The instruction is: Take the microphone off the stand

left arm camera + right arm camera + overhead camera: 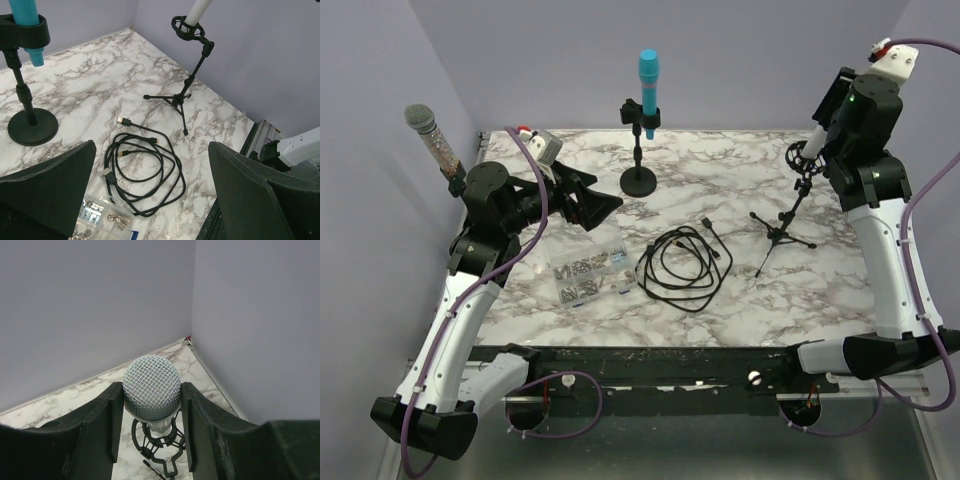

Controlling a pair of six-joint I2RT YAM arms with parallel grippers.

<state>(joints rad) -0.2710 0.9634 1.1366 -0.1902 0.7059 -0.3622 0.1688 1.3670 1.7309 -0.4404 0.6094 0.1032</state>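
Note:
The right gripper lifts the microphone out next, crosses to bare tabletop beyond the cable, below and to the left of where the gripper is now in the top view, lowers and releases.
A white microphone with a silver mesh head (151, 382) stands in the black shock mount (159, 440) of a small tripod stand (782, 232) at the table's back right. My right gripper (151, 394) is shut on the mesh head, one pad (114, 415) touching each side. In the top view the right gripper (827, 125) sits just above the mount (803, 158). The left wrist view shows the white body (199, 9) in its mount (187, 27). My left gripper (152, 146) is open and empty, high over the table left of centre (600, 205).
A blue microphone (648, 80) stands on a round-base stand (639, 181) at the back centre. A silver-headed microphone (432, 135) is clipped by the left wall. A coiled black cable (682, 262) and a clear parts box (588, 275) lie mid-table.

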